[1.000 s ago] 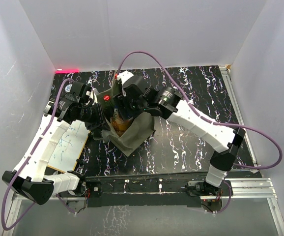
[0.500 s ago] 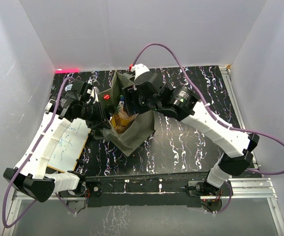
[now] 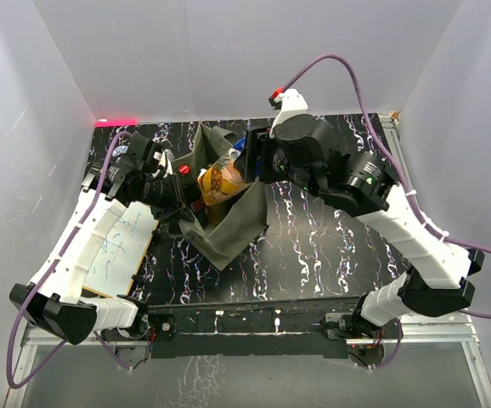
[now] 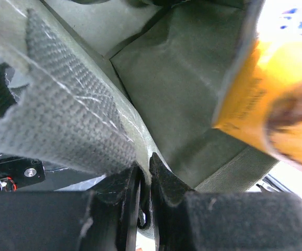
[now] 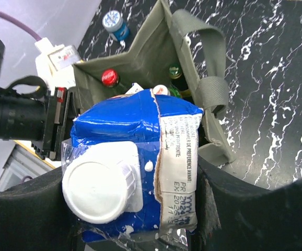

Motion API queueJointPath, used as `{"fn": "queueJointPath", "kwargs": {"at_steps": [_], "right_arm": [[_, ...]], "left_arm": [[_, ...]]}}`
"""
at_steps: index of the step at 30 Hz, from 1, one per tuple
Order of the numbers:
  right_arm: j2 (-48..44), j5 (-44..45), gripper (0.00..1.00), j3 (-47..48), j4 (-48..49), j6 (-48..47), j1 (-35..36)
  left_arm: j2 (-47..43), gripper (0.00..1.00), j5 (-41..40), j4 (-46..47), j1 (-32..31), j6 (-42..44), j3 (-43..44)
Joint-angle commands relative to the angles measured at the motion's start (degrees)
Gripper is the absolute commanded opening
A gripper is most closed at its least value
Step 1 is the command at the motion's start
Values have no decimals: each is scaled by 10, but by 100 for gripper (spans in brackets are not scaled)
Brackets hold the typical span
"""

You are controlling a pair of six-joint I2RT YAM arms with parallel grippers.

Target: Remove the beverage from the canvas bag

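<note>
My right gripper carries the beverage carton to the bare marbled table farther up and to its right in the top view next, lowers it upright and releases.
The olive-grey canvas bag stands open at the table's middle left; it also shows in the right wrist view and the left wrist view. My right gripper is shut on a beverage carton with an orange body, blue top and white cap, held lifted above the bag's mouth. My left gripper is shut on the bag's rim at its left side. Bottles remain inside the bag: a red-capped one and a green one.
A small blue jar stands on the black marbled table to the left of the bag. A white board lies at the left edge. White walls enclose the table at the back and sides.
My right gripper has risen and pulled back to the right with the carton, lifting it out of the bag's mouth. My left gripper has stayed clamped on the bag's rim.
</note>
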Motion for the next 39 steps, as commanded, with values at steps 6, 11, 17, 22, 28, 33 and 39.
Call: {"fn": "queueJointPath", "kwargs": {"at_steps": [6,11,17,22,28,33,39], "right_arm": [[-99,94,9,106,249,11,-2],[-139,134,9,90,249,-10,-2],[-184,190,9,88,216,-40,-1],[-222,221,9,82,169,-45,-1],[-262,237,9,24,97,-27,-1],[-297,259,9,-108,47,-8,0],[-309,288,9,-265,52,-4,0]], "left_arm": [[4,11,8,-7,-2,-1,17],[3,11,9,-5,-1,-5,17],[0,11,14,-5,-1,-9,14],[-6,11,15,-5,-1,-15,7],[-4,11,11,-5,-1,-21,15],[-6,11,10,1,-1,-32,14],[-13,12,9,8,-1,-49,7]]}}
